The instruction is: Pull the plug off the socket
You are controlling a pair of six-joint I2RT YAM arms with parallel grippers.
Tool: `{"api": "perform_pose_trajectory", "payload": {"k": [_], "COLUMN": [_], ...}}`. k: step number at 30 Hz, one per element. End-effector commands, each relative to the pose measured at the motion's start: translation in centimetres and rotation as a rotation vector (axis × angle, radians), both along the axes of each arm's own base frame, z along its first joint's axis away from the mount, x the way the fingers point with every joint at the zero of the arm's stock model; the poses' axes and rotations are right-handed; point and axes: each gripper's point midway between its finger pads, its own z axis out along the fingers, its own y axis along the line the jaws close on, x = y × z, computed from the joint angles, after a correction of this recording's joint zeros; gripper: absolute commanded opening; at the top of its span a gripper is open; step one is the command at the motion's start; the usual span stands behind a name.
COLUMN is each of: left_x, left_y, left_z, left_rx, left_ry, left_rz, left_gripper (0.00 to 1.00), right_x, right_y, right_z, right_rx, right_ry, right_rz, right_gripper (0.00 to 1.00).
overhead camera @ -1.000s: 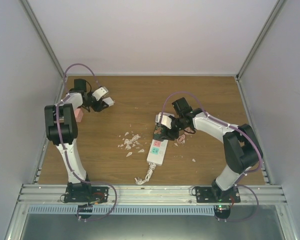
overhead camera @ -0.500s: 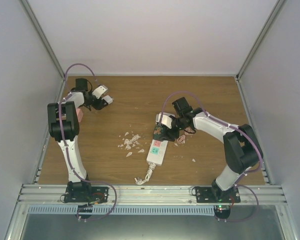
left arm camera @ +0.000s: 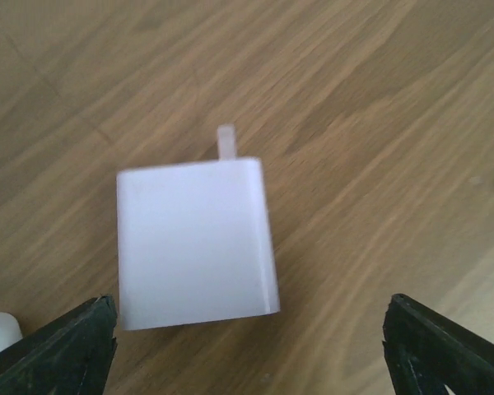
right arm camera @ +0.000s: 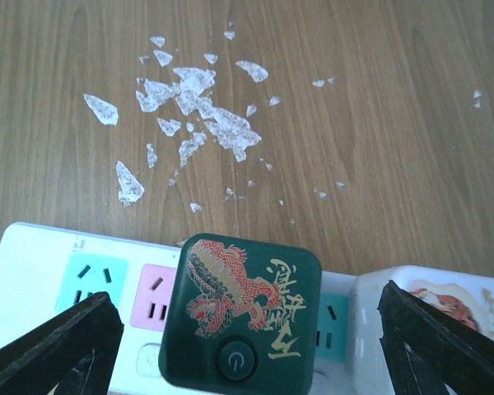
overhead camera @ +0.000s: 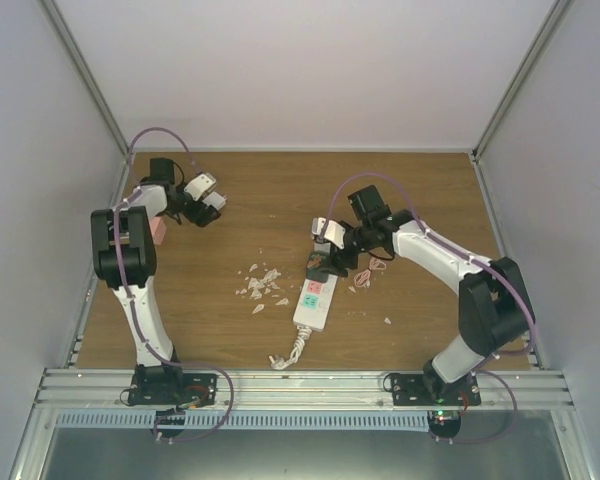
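Note:
Next, my right gripper moves outward and down to close at the white printed plug's side away from the flakes, since it straddles the green plug [right arm camera: 243,317].
The socket [overhead camera: 315,300] lies mid-table, a white strip with pink and green-blue faces [right arm camera: 33,263]. A dark green plug [right arm camera: 243,317] with a red and gold dragon print sits in it, and a white printed plug [right arm camera: 432,304] sits in the socket just behind it. My right gripper [right arm camera: 251,354] hangs open above the green plug, its fingers apart on either side and not touching it. My left gripper [left arm camera: 251,350] is open at the far left [overhead camera: 208,195]. A plain white plug [left arm camera: 196,243] lies flat on the wood between its fingers, prong pointing away, not gripped.
White flakes [overhead camera: 260,285] are scattered on the wood left of the socket. The socket's short cord [overhead camera: 290,352] coils toward the near edge. A pink object [overhead camera: 158,230] sits beside the left arm, and a small pink-white piece [overhead camera: 377,266] lies by the right gripper.
Both grippers have spread wider. The right arm has risen a little above the socket. The left arm has barely moved.

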Motion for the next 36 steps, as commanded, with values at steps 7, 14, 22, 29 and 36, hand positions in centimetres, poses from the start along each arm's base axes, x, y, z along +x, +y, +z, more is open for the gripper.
{"api": "perform_pose_trajectory", "payload": {"k": [7,14,22,29,36], "left_x": [-4.1,-6.3,-8.5,-9.9,-10.6], "left_y": [-8.6,-14.9,-20.0,-23.4,-25.2], "left_z": [10.0,11.1,10.6,9.3,8.9], "left_rx": [-0.180,-0.213,-0.236,-0.244,-0.263], "left_ry": [-0.194,-0.207,-0.203,-0.189,-0.187], "left_rz": [-0.385,-0.577,-0.710,-0.795,-0.837], "left_gripper": [0.90,0.89,0.87,0.84,0.82], "right_x": [2.0,4.0,5.2,6.7,7.4], "right_y": [-4.8,-9.3,-9.5,-9.2,-7.5], "right_z": [4.2,0.9,-2.7,-4.2,-4.5], "right_rx": [0.080,0.007,-0.035,-0.054,-0.046], "right_ry": [-0.086,-0.064,-0.031,-0.038,-0.063], "right_rz": [-0.107,-0.207,-0.209,-0.206,-0.172], "right_gripper": [0.86,0.83,0.76,0.62,0.50]}}
